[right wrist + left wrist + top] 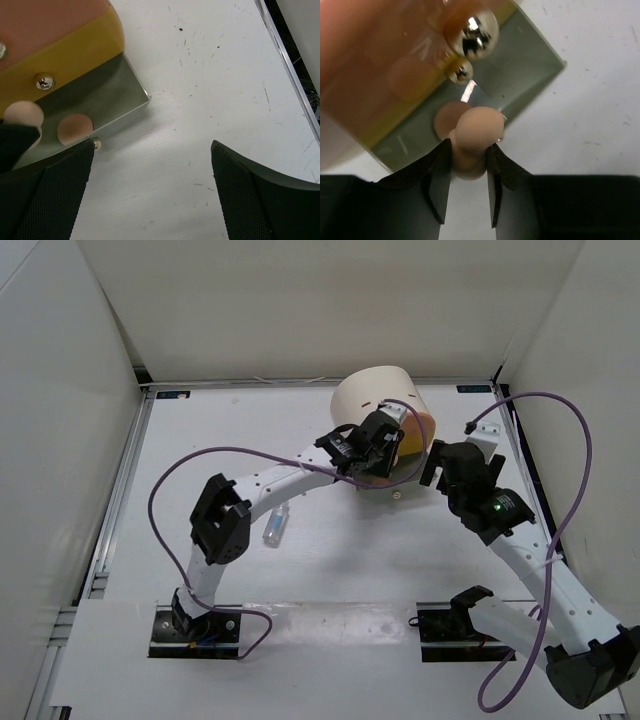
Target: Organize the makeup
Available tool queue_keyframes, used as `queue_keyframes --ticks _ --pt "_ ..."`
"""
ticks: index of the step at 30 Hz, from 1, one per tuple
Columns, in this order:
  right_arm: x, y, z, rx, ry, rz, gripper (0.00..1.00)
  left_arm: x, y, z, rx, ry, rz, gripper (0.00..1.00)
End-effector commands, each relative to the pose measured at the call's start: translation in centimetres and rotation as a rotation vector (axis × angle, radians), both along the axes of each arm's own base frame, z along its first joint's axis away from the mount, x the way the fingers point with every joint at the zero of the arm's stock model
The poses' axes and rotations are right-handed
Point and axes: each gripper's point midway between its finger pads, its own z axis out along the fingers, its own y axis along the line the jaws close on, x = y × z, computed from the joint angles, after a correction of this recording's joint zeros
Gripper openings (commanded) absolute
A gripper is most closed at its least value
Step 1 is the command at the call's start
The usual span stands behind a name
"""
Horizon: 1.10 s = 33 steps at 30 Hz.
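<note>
The clear little bottle lies to the left of my right gripper in the top view, so the gripper needs to sweep past the drawer and down onto the bottle's body [275, 527].
My left gripper [470, 150] is shut on the beige egg sponge [475, 132] and holds it over the near edge of an open drawer [530, 65] with a shiny floor. The drawer belongs to the large cream cylinder box [375, 400]. In the top view the left gripper [385, 455] is at the box's front. The sponge also shows in the right wrist view [22, 114], with a flat round pink puff in the drawer beside it. My right gripper [153, 145] is open and empty over bare table, just right of the drawer [100, 95]. A clear little bottle [277, 525] lies on the table under the left arm.
Orange drawer fronts [380, 65] with round metal knobs [480, 32] sit close above the left fingers. The table's right rail [290, 60] is near the right gripper [432, 465]. White walls close the table on three sides.
</note>
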Motion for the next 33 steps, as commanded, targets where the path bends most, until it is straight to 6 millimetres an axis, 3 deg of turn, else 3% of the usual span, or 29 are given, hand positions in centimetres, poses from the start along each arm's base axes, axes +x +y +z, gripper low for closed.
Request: queue_keyframes --ticks 1,2,3,5,10,14,17,19,20,21,22,23,24,27,28,30,31,32,33 --pt "-0.6 -1.0 1.2 0.002 -0.031 -0.035 0.99 2.8 -0.7 1.4 0.015 -0.103 -0.021 0.44" --pt "-0.6 -1.0 1.1 0.003 -0.026 -0.038 0.99 2.8 -0.8 1.1 0.030 -0.091 -0.030 0.46" --pt "-0.9 -1.3 1.2 -0.008 -0.024 -0.042 0.99 3.0 -1.3 2.2 0.015 -0.103 -0.030 0.52" --pt "-1.0 -1.4 1.4 -0.001 -0.030 -0.045 0.99 2.9 -1.1 2.1 0.034 -0.097 -0.029 0.64" --pt "-1.1 -1.2 1.7 -0.017 -0.034 -0.012 0.99 1.4 -0.2 2.4 0.034 -0.081 -0.054 0.98" --pt "-0.6 -0.5 1.9 -0.004 -0.038 0.020 0.99 0.4 0.3 3.7 0.024 -0.089 -0.062 0.98" --pt "0.0 1.8 2.0 -0.004 -0.033 0.175 0.99 -1.0 1.0 4.8 0.011 -0.071 -0.078 0.98" --pt "0.0 3.1 2.0 -0.012 -0.029 0.270 0.99 -1.6 2.9 7.1 -0.011 -0.094 -0.045 0.98" --pt "0.1 4.3 1.8 0.000 -0.014 0.338 0.99 -2.2 4.5 6.0 0.014 -0.073 -0.008 0.98" --pt "0.1 5.1 1.8 0.004 -0.007 0.381 0.99 -2.5 6.6 8.2 -0.008 -0.111 0.049 0.98" --pt "0.0 6.0 1.7 0.014 -0.004 0.427 0.99 -2.9 8.3 8.2 0.000 -0.103 0.083 0.98" --pt "0.2 7.0 1.8 0.044 -0.005 0.452 0.99 -3.5 11.0 5.9 0.031 -0.044 0.156 0.98" --pt "0.1 7.8 1.6 0.051 0.002 0.488 0.99 -4.2 14.2 7.5 0.020 -0.065 0.233 0.98" --pt "-0.2 12.6 1.3 0.104 0.023 0.632 0.99 -6.2 22.4 4.8 0.097 0.019 0.483 0.98" --pt "-1.1 15.8 0.5 0.100 0.046 0.721 0.99 -7.4 24.8 6.3 0.058 0.005 0.543 0.98" --pt "-1.7 19.1 0.1 0.097 0.054 0.781 0.99 -9.2 29.2 5.6 0.091 0.034 0.688 0.98" --pt "-2.7 22.5 -1.6 0.074 0.091 0.854 0.99 -10.2 30.7 6.9 0.041 0.015 0.722 0.98" --pt "-2.7 24.4 -1.2 0.111 0.087 0.846 0.99 -10.7 31.7 7.2 0.028 0.017 0.756 0.98" --pt "-2.4 26.3 -3.5 0.091 0.142 0.836 0.99 -11.1 32.8 7.5 0.022 0.009 0.782 0.98"
